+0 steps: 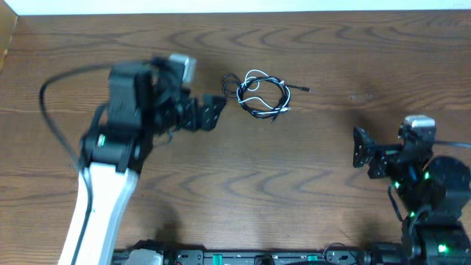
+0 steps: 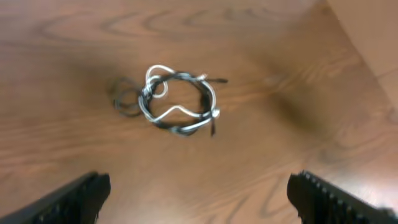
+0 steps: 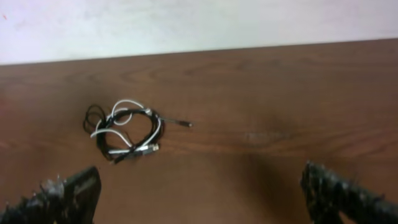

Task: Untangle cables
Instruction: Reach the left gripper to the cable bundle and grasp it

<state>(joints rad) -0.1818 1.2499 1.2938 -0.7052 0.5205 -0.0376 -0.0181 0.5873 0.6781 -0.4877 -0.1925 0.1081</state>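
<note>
I need to move my left gripper outward and down next, onto the bundle's top beside the small black loop, because my open fingers are around bare wood short of the bundle.
The cables lie as one tangled ring of black and white cords on the wooden table, a thin black plug end sticking out to the right. They also show in the left wrist view and the right wrist view. My left gripper is open and empty, just left of the bundle and not touching it; in its wrist view the fingers frame bare wood below the bundle. My right gripper is open and empty, far right of the cables; its fingers frame bare wood in the right wrist view.
The wooden table ends at a pale wall along the back. A thick black wire loops off the left arm. The arm bases stand at the front edge.
</note>
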